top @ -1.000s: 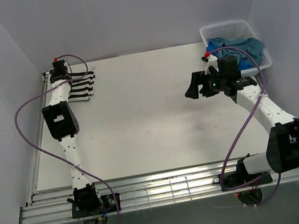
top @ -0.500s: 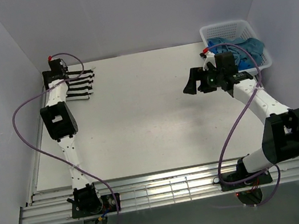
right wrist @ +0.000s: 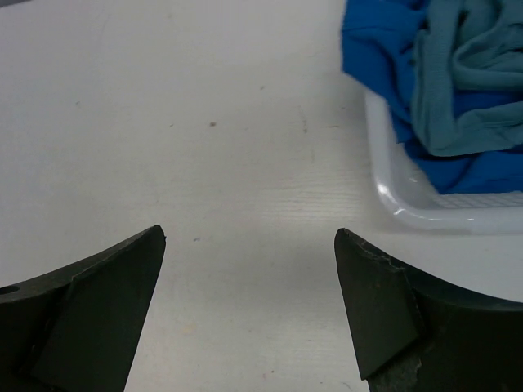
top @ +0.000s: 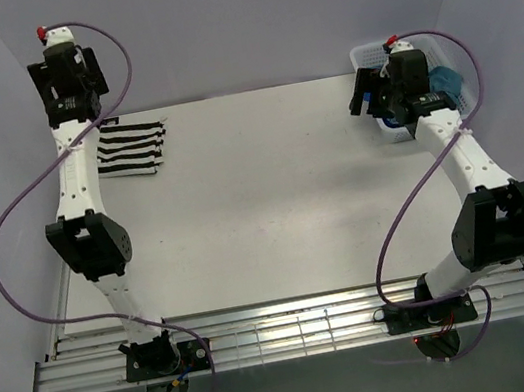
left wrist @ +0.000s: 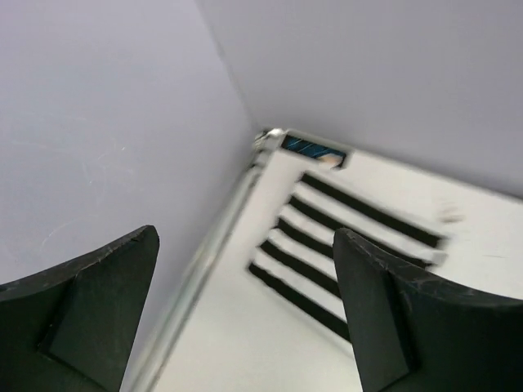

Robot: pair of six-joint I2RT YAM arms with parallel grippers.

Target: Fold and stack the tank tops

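The near folds of the muted teal tank top lie on top of the blue one, so I will move my right gripper over the basket (right wrist: 400,204) and down onto those folds.
The black-and-white striped tank top (top: 131,146) lies folded flat at the table's far left corner, also below in the left wrist view as the striped top (left wrist: 351,237). My left gripper (top: 72,87) hangs high above it, open and empty (left wrist: 245,235). The royal blue tank top (right wrist: 376,49) and the muted teal one (right wrist: 474,73) lie crumpled together in the white basket (right wrist: 400,204). My right gripper (top: 367,101) hovers open over bare table just left of the basket's near corner, nothing between its fingers (right wrist: 249,234).
The white lattice basket (top: 374,52) stands at the table's far right corner against the wall. Grey walls close in the table on the left, back and right. A metal rail runs along the table's left edge (left wrist: 204,278).
My left gripper opened, let go of the striped top and rose well above it. My right gripper swung right and back, from near the basket to its edge.
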